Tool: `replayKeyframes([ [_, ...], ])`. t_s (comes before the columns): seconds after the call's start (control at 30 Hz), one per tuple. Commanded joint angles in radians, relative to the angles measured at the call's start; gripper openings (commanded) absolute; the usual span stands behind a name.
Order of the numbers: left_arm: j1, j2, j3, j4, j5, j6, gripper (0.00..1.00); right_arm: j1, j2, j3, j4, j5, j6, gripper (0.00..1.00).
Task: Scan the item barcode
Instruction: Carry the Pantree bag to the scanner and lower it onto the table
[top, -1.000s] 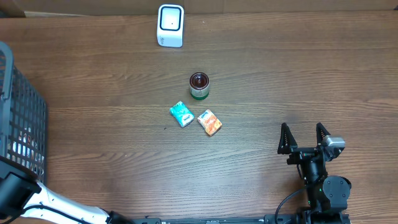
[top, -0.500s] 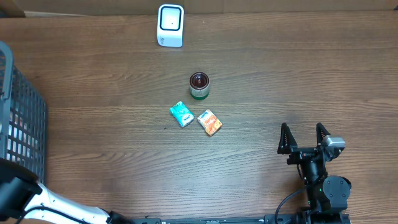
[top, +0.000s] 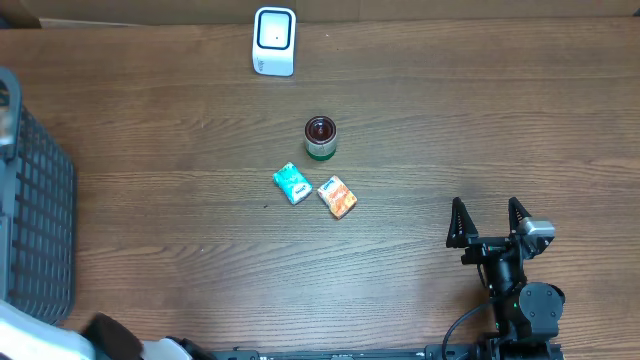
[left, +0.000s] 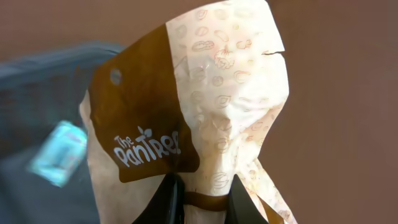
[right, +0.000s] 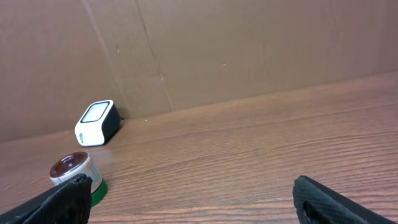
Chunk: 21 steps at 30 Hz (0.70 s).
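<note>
The left gripper will next move from the basket down toward the tabletop between basket and teal box and release the pouch there, because that part of the tabletop is empty.
In the left wrist view my left gripper is shut on the lower part of a white and brown paper pouch printed "The Pantree"; the black fingers pinch it from both sides. No barcode shows on the face I see. The white scanner stands at the table's far edge, also in the right wrist view. My right gripper rests open at the front right, nothing between its fingertips.
A dark mesh basket fills the left edge, blurred behind the pouch with a teal packet inside. Mid-table stand a green-based can, a teal box and an orange box.
The left arm's white link has slid down toward the bottom-left corner of the overhead view. The white shape seen inside the basket is gone. The right arm has not moved.
</note>
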Motion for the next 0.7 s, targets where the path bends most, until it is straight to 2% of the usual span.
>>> replayKeyframes([
  [0.0,-0.140,-0.038,0.004,-0.058,0.049,0.097,0.04,-0.003,-0.008,-0.011,0.005,-0.002,0.000,1.00],
  [0.17,-0.426,-0.027,-0.026,-0.222,0.031,0.276,0.04,-0.003,-0.008,-0.011,0.005,-0.002,0.000,1.00],
  [0.33,-0.667,0.029,-0.161,-0.318,-0.103,0.346,0.04,-0.003,-0.008,-0.011,0.005,-0.002,0.000,1.00],
  [0.47,-0.792,0.083,-0.315,-0.315,-0.178,0.366,0.04,-0.003,-0.008,-0.011,0.005,-0.002,0.000,1.00],
  [0.67,-0.921,0.183,-0.535,-0.176,-0.303,0.365,0.04,-0.003,-0.008,-0.011,0.005,-0.002,0.000,1.00],
])
